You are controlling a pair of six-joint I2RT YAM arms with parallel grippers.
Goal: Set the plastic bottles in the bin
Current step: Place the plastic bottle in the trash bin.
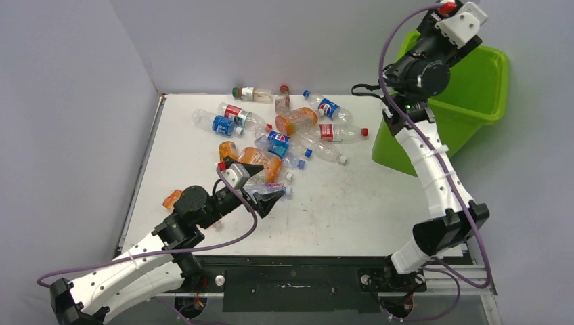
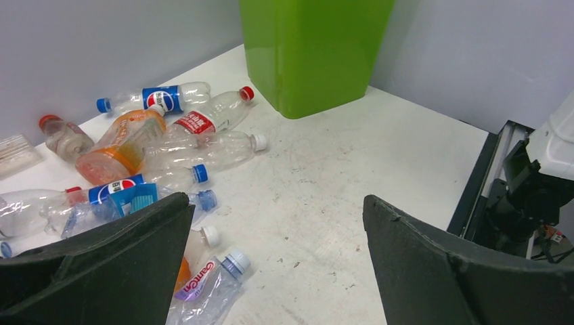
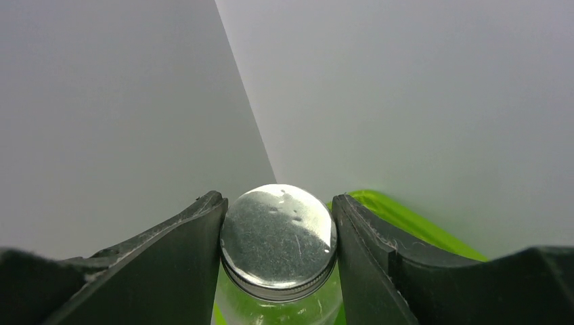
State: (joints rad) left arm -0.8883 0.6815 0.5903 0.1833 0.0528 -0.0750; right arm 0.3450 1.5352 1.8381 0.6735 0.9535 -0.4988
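The robot's right gripper should next go only slightly down, staying above the bin's green rim, and then let go of the clear bottle, which is already over the bin's opening (image 1: pixel 467 80).
Several plastic bottles (image 1: pixel 284 132) lie in a pile at the back middle of the white table. My left gripper (image 2: pixel 276 200) hangs open well above the table at the pile's near edge, and a crushed clear bottle (image 2: pixel 206 288) with a pale blue cap shows by its left finger. Held high over the lime-green bin (image 1: pixel 474 101), my right gripper (image 3: pixel 277 203) is shut on a clear bottle (image 3: pixel 277 308) at its silver cap (image 3: pixel 279 233). The bin's rim (image 3: pixel 406 220) shows behind it.
Grey walls close in the table at the back and left. The bin (image 2: pixel 315 54) stands on the table's far right corner. A lone orange bottle (image 1: pixel 171 199) lies beside my left arm's wrist. The metal rail (image 1: pixel 298 274) runs along the near edge.
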